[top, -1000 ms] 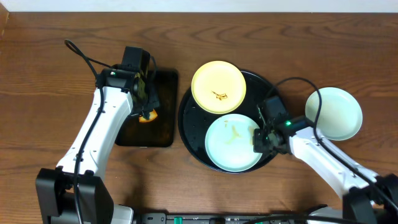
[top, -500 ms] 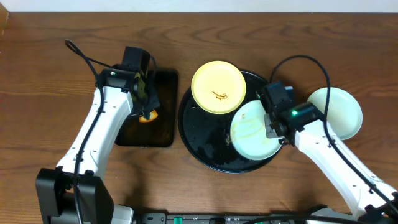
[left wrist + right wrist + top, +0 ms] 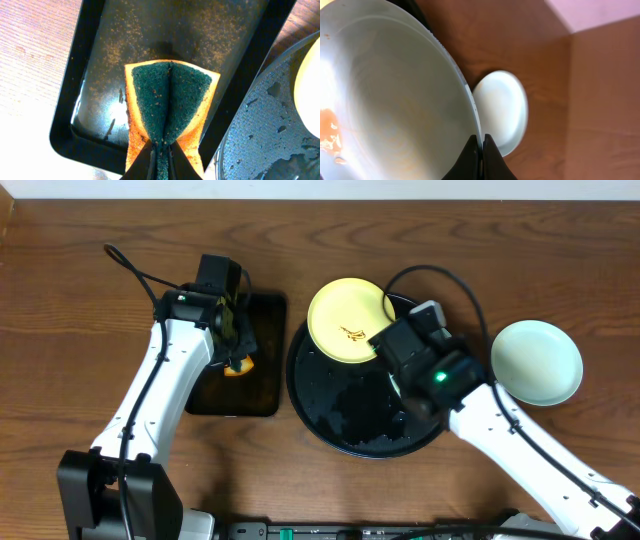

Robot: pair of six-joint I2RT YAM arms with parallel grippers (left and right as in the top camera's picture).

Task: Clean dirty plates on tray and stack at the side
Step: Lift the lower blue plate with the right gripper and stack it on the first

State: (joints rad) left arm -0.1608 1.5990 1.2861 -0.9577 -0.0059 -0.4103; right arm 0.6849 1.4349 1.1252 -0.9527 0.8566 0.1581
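Observation:
My right gripper travels right in the overhead view next, then lowers and releases its plate atop the second mint-blue plate (image 3: 537, 362) (image 3: 501, 111), since that one lies beside the tray.
A pale yellow plate (image 3: 345, 320) with a brown smear lies at the back of the round black tray (image 3: 335, 415). My right gripper (image 3: 481, 145) is shut on the rim of a mint-blue plate (image 3: 385, 95) and holds it tilted and lifted above the tray; brown smears show at its edge. In the overhead view my right arm (image 3: 420, 360) hides most of that plate. A second mint-blue plate (image 3: 537, 360) lies on the bare wood to the right of the tray, and it also shows in the right wrist view (image 3: 502, 110). My left gripper (image 3: 161, 150) is shut on a green-and-orange sponge (image 3: 167, 100).
The sponge hangs over a smaller rectangular black tray (image 3: 100, 50), wet and speckled, left of the round tray (image 3: 265, 125). The round tray's floor is wet with drops. The yellow plate's edge (image 3: 311, 85) shows in the left wrist view. Cables loop above both arms.
My right arm has lifted the mint-blue plate off the round tray, tilted it and swung it up and toward the back. The left arm and sponge have not moved.

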